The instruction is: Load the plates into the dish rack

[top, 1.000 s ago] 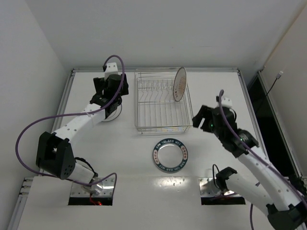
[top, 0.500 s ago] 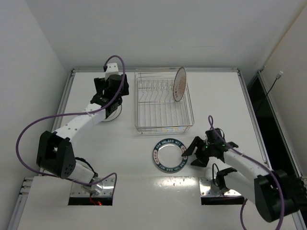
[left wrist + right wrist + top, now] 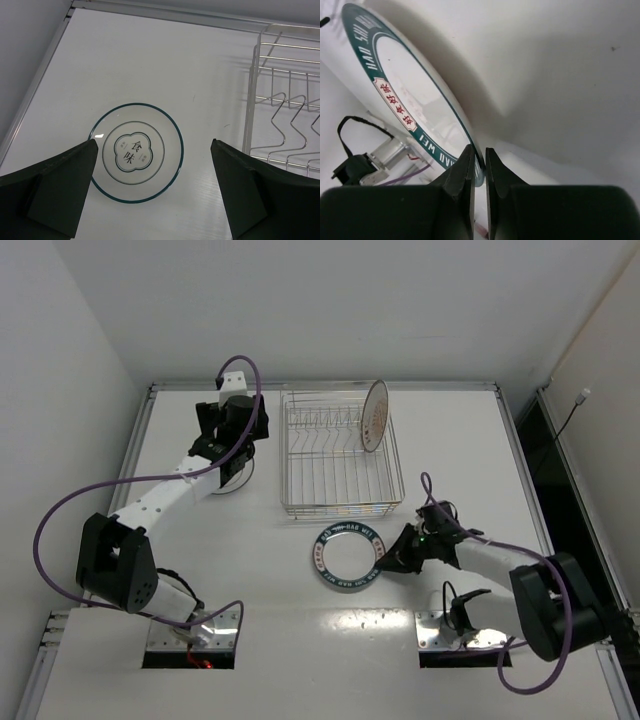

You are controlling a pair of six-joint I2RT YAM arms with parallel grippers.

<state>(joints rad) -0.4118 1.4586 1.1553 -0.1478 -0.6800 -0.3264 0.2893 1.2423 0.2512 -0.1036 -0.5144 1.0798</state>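
I should next raise my right gripper, carry the plate, blue-green rim outward, over the rack (image 3: pixel 335 508), turn it upright and lower it by the empty wires beside the pinkish-brown plate (image 3: pixel 375 415).
The plate with the dark blue-green lettered rim (image 3: pixel 347 560) (image 3: pixel 405 95) lies on the table in front of the dish rack (image 3: pixel 335 508). My right gripper (image 3: pixel 388 562) (image 3: pixel 480 150) is shut on its right rim, one finger over and one under the edge. A pinkish-brown plate (image 3: pixel 375 415) stands upright at the rack's back right. Left of the rack, my left gripper (image 3: pixel 228 435) (image 3: pixel 154 142) hangs wide open above a whitish plate (image 3: pixel 135 152) with a thin teal line. That plate (image 3: pixel 237 480) is mostly hidden in the top view.
The rack's wire wall and prongs (image 3: pixel 280 100) stand just right of the left gripper. A raised metal rail (image 3: pixel 320 386) runs along the table's back and sides. Two cut-outs at the near edge (image 3: pixel 195 645) hold the arm bases.
My right arm swung down from beside the rack to the lettered plate and closed on its right rim. The plate shifted slightly left. The left arm stayed still.
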